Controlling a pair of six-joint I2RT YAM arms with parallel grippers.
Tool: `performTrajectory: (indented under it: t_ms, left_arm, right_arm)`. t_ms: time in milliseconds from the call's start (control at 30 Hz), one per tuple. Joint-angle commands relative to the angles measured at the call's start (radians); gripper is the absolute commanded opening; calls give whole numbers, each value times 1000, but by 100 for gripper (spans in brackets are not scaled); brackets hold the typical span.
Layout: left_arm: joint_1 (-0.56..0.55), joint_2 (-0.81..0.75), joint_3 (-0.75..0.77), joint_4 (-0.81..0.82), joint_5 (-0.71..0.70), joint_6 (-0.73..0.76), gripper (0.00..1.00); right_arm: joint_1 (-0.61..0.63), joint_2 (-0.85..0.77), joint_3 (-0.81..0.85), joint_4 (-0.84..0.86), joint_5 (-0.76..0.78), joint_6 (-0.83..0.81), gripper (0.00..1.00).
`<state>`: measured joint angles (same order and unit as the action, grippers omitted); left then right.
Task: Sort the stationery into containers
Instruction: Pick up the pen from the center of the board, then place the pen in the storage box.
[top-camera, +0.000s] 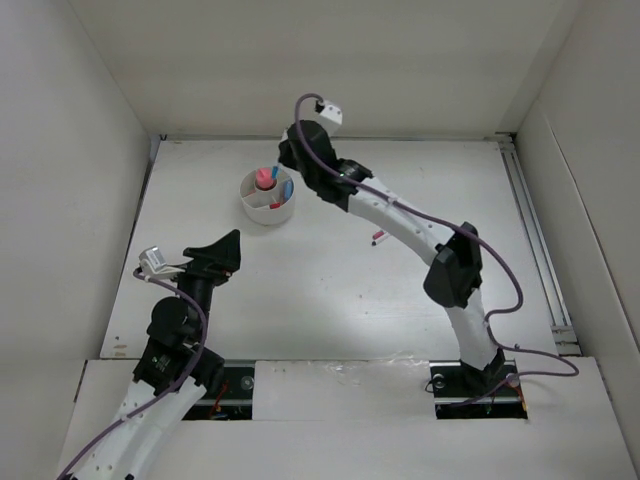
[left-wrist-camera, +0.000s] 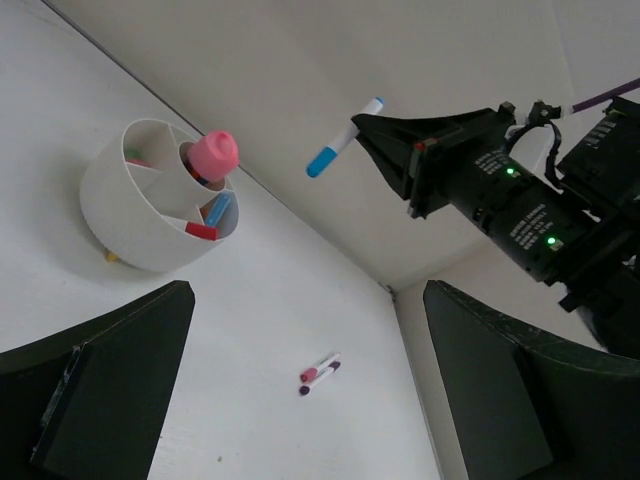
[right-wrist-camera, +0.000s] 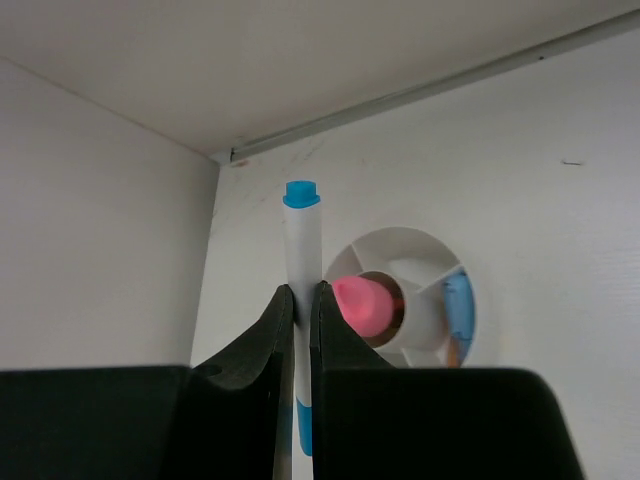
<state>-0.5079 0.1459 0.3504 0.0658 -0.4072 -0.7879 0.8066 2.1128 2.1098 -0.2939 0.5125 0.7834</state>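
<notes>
My right gripper should next go down and back past the pink cylinder, then over the cup's near side by the red cap (top-camera: 276, 203), where pens already lie.
The low round white cup (top-camera: 267, 197) with inner dividers stands at the back left of the table. It also shows in the left wrist view (left-wrist-camera: 150, 210) and the right wrist view (right-wrist-camera: 415, 250). A pink cylinder (left-wrist-camera: 214, 154) stands in its middle compartment, and a blue-capped pen (left-wrist-camera: 218, 208) and a red-capped one (left-wrist-camera: 200, 231) lie in an outer one. My right gripper (top-camera: 287, 158) is shut on a white pen with blue ends (right-wrist-camera: 301, 240) and holds it in the air just beyond the cup's far rim. Two pens (top-camera: 378, 237), one red-capped and one purple-capped, lie together on the table (left-wrist-camera: 320, 372). My left gripper (top-camera: 225, 250) is open and empty.
White walls close in the table on the left, back and right. A metal rail (top-camera: 535, 230) runs along the right edge. The right arm (top-camera: 400, 215) stretches across the table's middle, above the two loose pens. A small yellow bit (left-wrist-camera: 110, 257) lies at the cup's base.
</notes>
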Motion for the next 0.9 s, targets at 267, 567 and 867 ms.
performTrajectory:
  t_ms: [267, 567, 867]
  left_arm:
    - [3, 7, 2, -23, -67, -71, 100]
    - [3, 63, 12, -11, -47, -71, 100]
    - [3, 63, 2, -1, -36, -71, 100]
  right_arm:
    - [101, 234, 202, 183, 402, -96, 0]
    - [131, 282, 131, 278, 451, -121, 0]
    - [172, 294, 37, 317, 498, -121, 0]
